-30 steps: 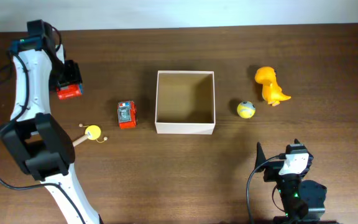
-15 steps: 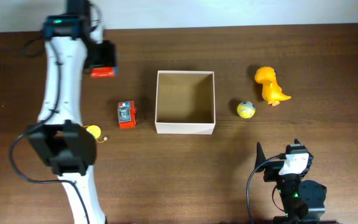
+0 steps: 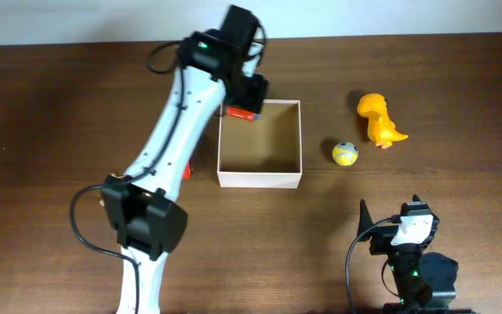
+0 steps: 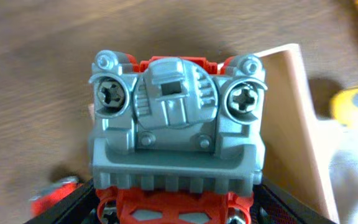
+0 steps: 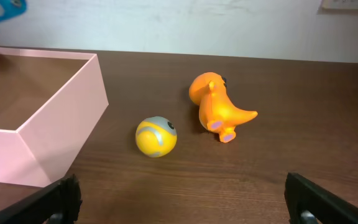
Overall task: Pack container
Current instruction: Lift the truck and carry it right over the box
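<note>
I will next move my left gripper toward the yellow ball and down to release the toy vehicle (image 3: pixel 240 112), because the container's bare bottom is below it on that side.
My left gripper (image 3: pixel 243 106) is shut on a red and grey toy vehicle (image 3: pixel 240 112) and holds it over the back left corner of the container (image 3: pixel 260 179), a square shallow white box with a tan floor. In the left wrist view the toy vehicle (image 4: pixel 178 124) fills the frame between the jaws of the left gripper (image 4: pixel 178 208), with the container's wall (image 4: pixel 294 124) to the right. My right gripper (image 3: pixel 390 215) is open and empty near the front right. In the right wrist view the right gripper (image 5: pixel 194 200) stands apart from the container (image 5: pixel 61 124).
A yellow ball (image 3: pixel 345 153) (image 5: pixel 156 137) lies right of the container. An orange dinosaur (image 3: pixel 379 119) (image 5: pixel 216 106) lies further right and back. A red toy car (image 3: pixel 186 170) shows partly behind the left arm, left of the container.
My left arm has swung from the far left to the right, carrying the red and grey toy vehicle to the container's back left corner. The right arm has not moved.
</note>
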### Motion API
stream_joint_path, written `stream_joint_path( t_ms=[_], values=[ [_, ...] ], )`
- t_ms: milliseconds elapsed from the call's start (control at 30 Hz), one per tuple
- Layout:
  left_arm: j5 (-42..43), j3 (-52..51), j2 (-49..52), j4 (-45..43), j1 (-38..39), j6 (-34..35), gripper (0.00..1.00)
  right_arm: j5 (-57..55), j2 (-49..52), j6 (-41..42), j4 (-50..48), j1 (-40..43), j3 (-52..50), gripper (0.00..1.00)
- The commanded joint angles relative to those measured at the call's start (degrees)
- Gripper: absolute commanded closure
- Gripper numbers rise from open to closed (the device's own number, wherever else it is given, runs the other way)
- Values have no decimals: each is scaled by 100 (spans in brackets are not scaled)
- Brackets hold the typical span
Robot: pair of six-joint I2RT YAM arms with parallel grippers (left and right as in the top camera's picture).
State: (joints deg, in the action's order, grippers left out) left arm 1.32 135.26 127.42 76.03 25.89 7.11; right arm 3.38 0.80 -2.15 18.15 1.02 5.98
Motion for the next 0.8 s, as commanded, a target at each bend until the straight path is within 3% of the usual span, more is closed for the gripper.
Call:
stream_joint_path(
  t_ms=[0,400,767],
  values=[
    [39,125,20,-26,308,754,50,72,-59,-42,2,-26,-42,1],
    [-765,122,179,-70,898,1893,49,72,-59,-42,2,-26,-42,1],
    [-761,118,769,-94,975,2074,49,72,-59,-42,4,-26,-42,1]
  ],
)
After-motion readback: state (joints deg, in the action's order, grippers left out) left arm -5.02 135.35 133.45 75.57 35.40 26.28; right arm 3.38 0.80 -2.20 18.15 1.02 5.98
